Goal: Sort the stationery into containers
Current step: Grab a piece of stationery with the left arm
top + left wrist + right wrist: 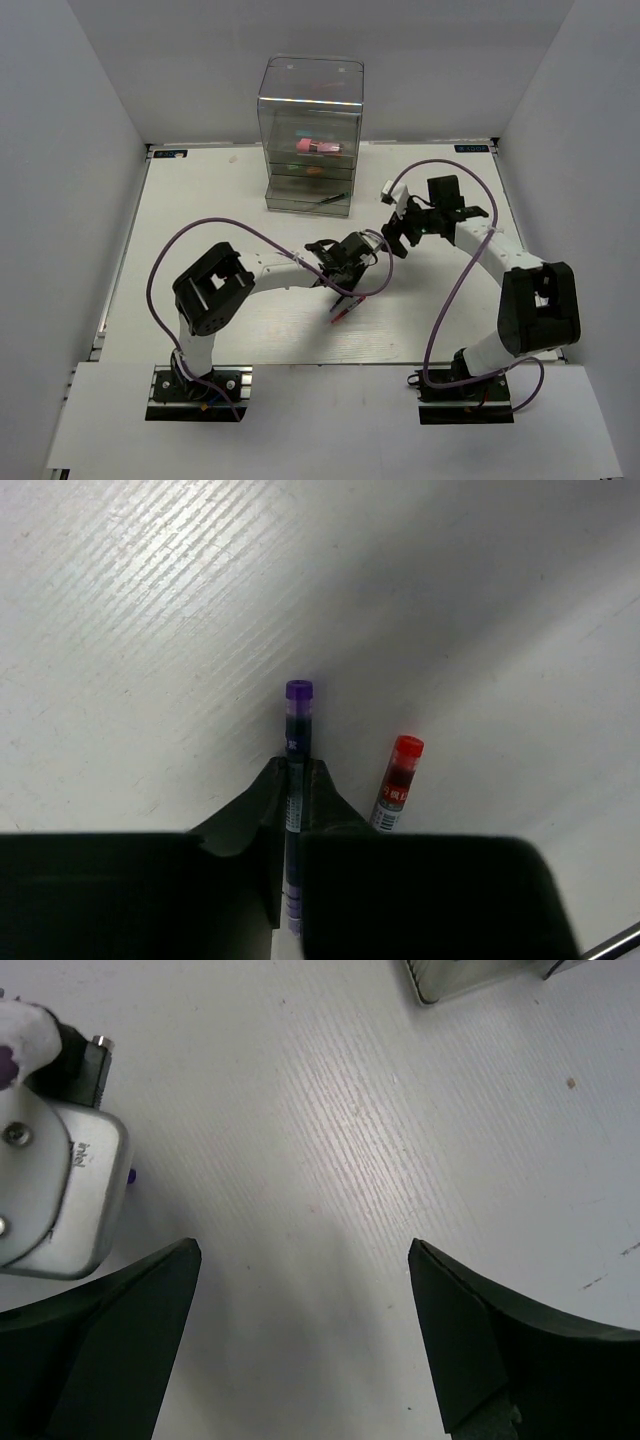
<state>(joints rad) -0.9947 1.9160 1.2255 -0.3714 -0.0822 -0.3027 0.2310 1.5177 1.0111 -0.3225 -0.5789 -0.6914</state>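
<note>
The left gripper will next lift the thin dark pen, carry it outward and release it into the cabinet's lowest drawer, because another dark pen already lies there.
My left gripper is shut on a thin dark pen with a purple cap, low at the white table. A red-capped pen lies on the table just right of it, apart from the fingers. In the top view the left gripper is at mid-table, with the pens at its tip. The clear drawer cabinet stands at the far centre with a pink block, a green piece and a dark pen in its drawers. My right gripper is open and empty, right of the left gripper.
The left arm's wrist camera housing is close on the left in the right wrist view. A corner of the cabinet shows at the top right of that view. Purple cables loop over the table. White walls enclose the table.
</note>
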